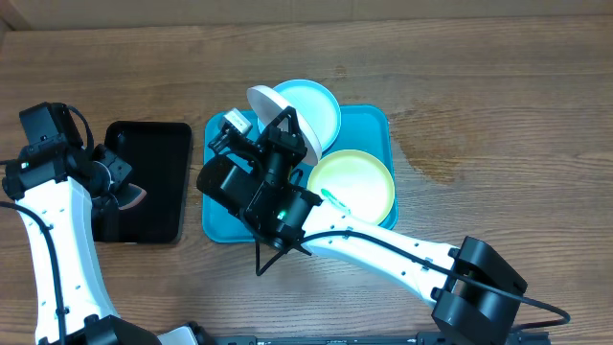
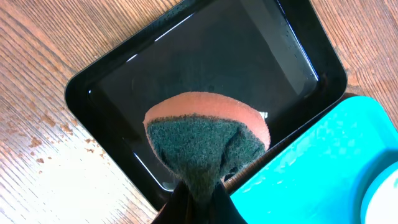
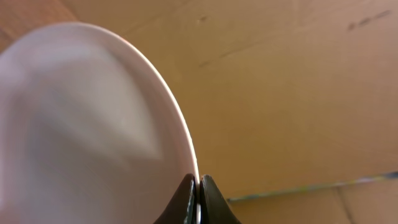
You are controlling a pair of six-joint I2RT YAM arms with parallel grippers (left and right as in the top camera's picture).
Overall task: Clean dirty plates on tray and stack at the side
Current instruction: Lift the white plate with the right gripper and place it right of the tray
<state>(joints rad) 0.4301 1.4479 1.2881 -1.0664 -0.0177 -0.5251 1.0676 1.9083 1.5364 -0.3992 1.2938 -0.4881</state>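
Note:
I will move my right gripper to the right in the overhead view next, turn the white plate flat and put it down on the stained wood, which is empty.
My right gripper is shut on the rim of the white plate and holds it tilted on edge above the turquoise tray. The white plate fills the left of the right wrist view, pinched between the fingertips. The pale blue plate lies at the tray's back. The yellow-green rimmed plate, with a green smear, lies at the tray's right. My left gripper is shut on a green and orange sponge over the black tray; it also shows overhead.
The narrow black tray lies left of the turquoise tray, whose corner shows in the left wrist view. Bare wooden tabletop surrounds both trays. A dark stain marks the wood to the right.

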